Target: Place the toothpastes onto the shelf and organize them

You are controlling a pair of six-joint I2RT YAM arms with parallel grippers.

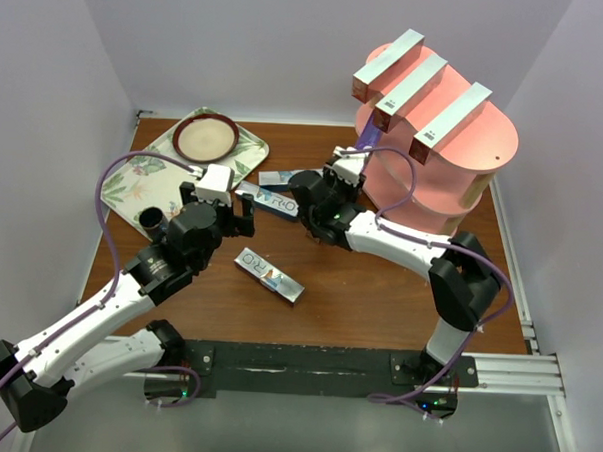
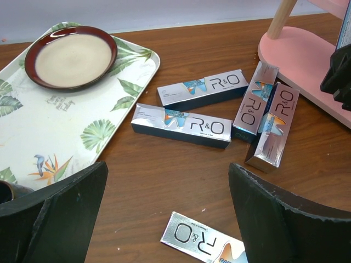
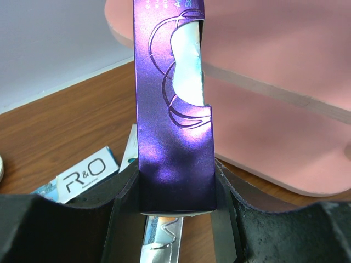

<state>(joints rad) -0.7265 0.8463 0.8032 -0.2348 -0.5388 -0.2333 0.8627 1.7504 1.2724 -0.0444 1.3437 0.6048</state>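
The bare middle board of the shelf is to the right of my right gripper in the top view, so I will carry the purple box that way next and release it there.
My right gripper (image 3: 175, 203) is shut on the lower end of a purple toothpaste box (image 3: 173, 137), holding it tilted just in front of the pink shelf (image 3: 274, 49), its far end pointing toward the shelf. From above, this purple box (image 1: 368, 137) sits beside the shelf's (image 1: 455, 153) lower boards. Three toothpastes (image 1: 412, 91) lie side by side on the top board. My left gripper (image 2: 170, 213) hangs open over the table, nothing between its fingers (image 2: 279, 213). Beneath it lies a silver R&O box (image 2: 203, 241). Further silver boxes (image 2: 181, 125) (image 2: 202, 89) (image 2: 274, 126) lie ahead, near the shelf's foot (image 2: 301, 60).
A leaf-patterned tray (image 2: 60, 126) with a brown-rimmed plate (image 2: 70, 56) lies at the back left. A dark cup (image 1: 152, 219) stands on the tray's near corner. White walls close in the table on three sides.
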